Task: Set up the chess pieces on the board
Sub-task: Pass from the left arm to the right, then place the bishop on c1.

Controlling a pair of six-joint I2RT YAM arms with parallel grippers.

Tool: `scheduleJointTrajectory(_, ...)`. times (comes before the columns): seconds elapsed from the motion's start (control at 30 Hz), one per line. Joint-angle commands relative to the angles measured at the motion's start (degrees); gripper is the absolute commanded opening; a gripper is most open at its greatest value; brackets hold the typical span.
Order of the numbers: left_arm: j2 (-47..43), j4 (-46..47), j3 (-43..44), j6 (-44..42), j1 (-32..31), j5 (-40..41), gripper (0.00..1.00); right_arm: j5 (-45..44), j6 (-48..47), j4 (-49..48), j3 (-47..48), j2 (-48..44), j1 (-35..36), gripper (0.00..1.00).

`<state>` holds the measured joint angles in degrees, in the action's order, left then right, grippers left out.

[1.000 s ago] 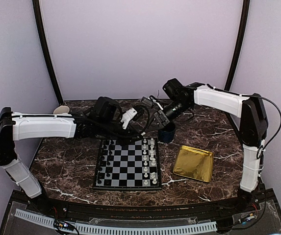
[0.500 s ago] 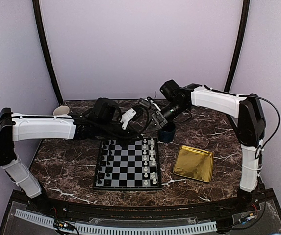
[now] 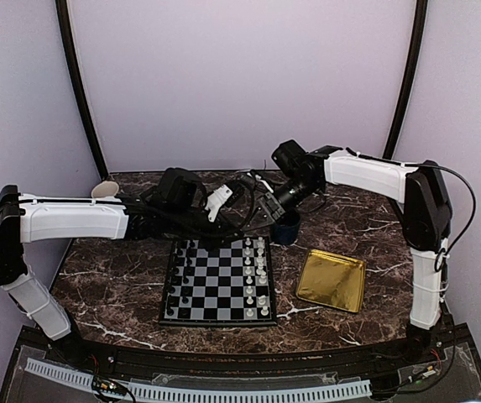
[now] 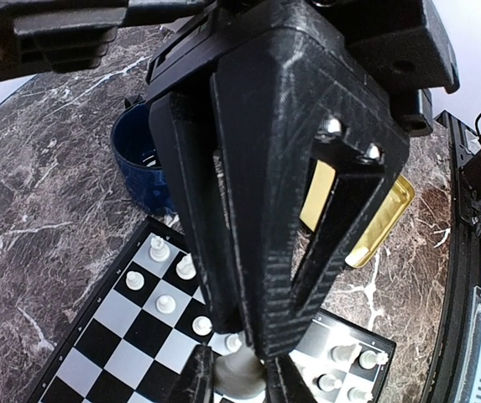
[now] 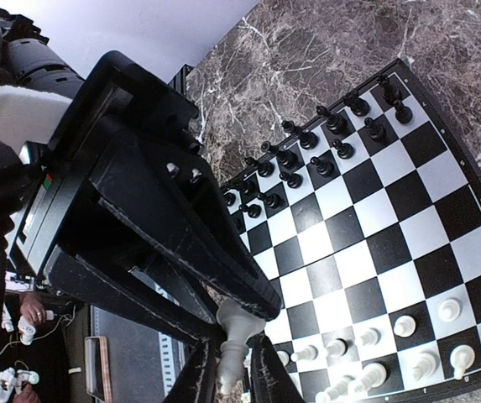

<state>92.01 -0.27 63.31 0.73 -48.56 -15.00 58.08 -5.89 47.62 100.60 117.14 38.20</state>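
Observation:
The robot's right gripper should next move back and down to the gap in the outer white row (image 3: 263, 290) and release the piece there, because that square is empty.
Above the far edge of the board (image 3: 215, 279) my two grippers meet tip to tip over one cream-white chess piece (image 5: 238, 332). My left gripper (image 4: 240, 386) is shut on the piece's wide base (image 4: 238, 369). My right gripper (image 5: 233, 382) is shut round its slimmer upper part, and in the left wrist view its black fingers (image 4: 248, 210) fill the middle. In the top view the left gripper (image 3: 237, 232) and the right gripper (image 3: 258, 205) hide the piece. Several white pieces (image 3: 259, 269) stand along the board's right columns and several black ones (image 3: 180, 269) along its left.
A dark blue cup (image 3: 287, 227) stands just beyond the board's far right corner, under the right gripper. A shiny gold tray (image 3: 331, 280) lies right of the board. A small tan disc (image 3: 104, 189) sits at the table's far left corner.
My right arm has shifted a little left toward the left gripper, and its jaws have narrowed onto the white piece. The left gripper has held still, shut on the piece.

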Motion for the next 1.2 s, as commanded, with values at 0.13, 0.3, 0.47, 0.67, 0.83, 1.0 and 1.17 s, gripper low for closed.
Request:
scheduleJointTrajectory(0.13,-2.7,1.7,-1.6,0.7,-0.2,0.6,0.24,-0.3,-0.6,-0.7,1.5,0.9,0.5,0.09)
scheduleJointTrajectory(0.3,-3.7,-1.9,-1.5,-1.0,-0.2,4.2,0.52,-8.8,-5.4,2.9,3.5,-1.4,0.5,0.07)
scheduleJointTrajectory(0.47,-6.7,-10.1,0.4,-6.0,1.9,8.6,0.58,-21.7,-11.6,5.0,1.5,-6.7,0.7,0.07)
scheduleJointTrajectory(0.67,-8.2,-14.8,7.6,-9.4,6.8,16.4,0.80,-36.2,-21.6,10.1,-3.5,-11.4,5.2,0.06)
scheduleJointTrajectory(0.83,-5.1,-13.1,9.9,-3.2,11.6,21.9,0.98,-46.9,-27.3,13.5,-9.1,-13.0,13.0,0.06)
scheduleJointTrajectory(1.0,-6.5,-12.4,6.1,-2.2,16.0,18.3,0.98,-51.8,-27.8,15.1,-12.7,-12.2,18.7,0.06)
scheduleJointTrajectory(1.17,-10.2,-9.8,1.5,-4.1,16.1,19.4,0.97,-52.0,-27.6,15.0,-13.1,-10.6,20.7,0.06)
